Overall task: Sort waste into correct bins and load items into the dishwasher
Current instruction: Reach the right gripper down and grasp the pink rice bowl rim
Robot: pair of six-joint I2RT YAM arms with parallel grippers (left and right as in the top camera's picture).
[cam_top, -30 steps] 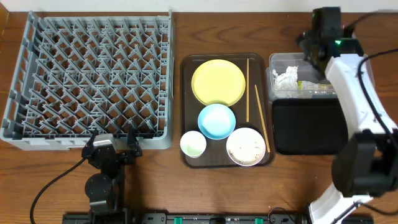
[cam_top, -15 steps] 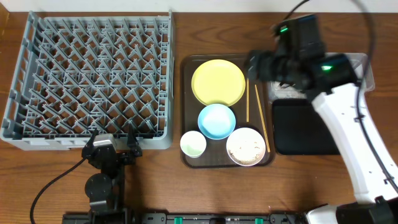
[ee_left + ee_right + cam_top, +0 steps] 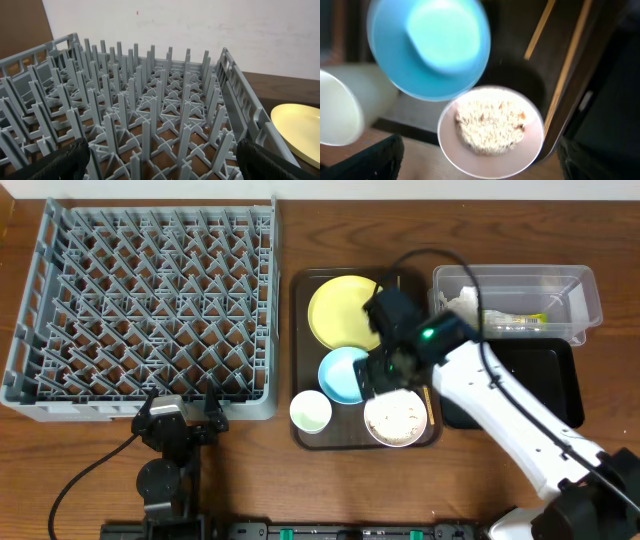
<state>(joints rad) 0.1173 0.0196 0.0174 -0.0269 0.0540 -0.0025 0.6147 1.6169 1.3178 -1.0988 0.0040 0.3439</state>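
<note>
The small white cup (image 3: 311, 412) has a gap between it and the white bowl, so I need to lower my right gripper and draw it back onto the cup-side rim (image 3: 366, 424).
My right gripper (image 3: 388, 372) (image 3: 480, 162) is open and empty. It hovers over the white bowl (image 3: 395, 420) (image 3: 490, 132) of rice-like scraps (image 3: 490, 124), beside the light blue bowl (image 3: 342, 372) (image 3: 427, 45). The small white cup (image 3: 311, 412) (image 3: 337, 107) and yellow plate (image 3: 335, 310) (image 3: 300, 130) sit on the same brown tray (image 3: 296, 360). Two chopsticks (image 3: 570, 65) lie along its right side, mostly hidden under the arm from overhead. Crumpled tissue (image 3: 458, 302) and the green-and-yellow wrapper (image 3: 515, 320) lie in the clear tub (image 3: 590, 290). My left gripper (image 3: 180, 420) (image 3: 162, 160) is open at the grey rack's (image 3: 150, 310) (image 3: 150, 110) front edge.
The shallow black tray (image 3: 545, 380) sits just in front of the clear tub, right of the brown tray. My right arm reaches across the brown tray's right edge and the black tray's left part. The rack fills the left side of the table.
My right arm has swung from above the clear tub leftward and toward the front, and now hangs over the bowls on the brown tray. The left arm has not moved.
</note>
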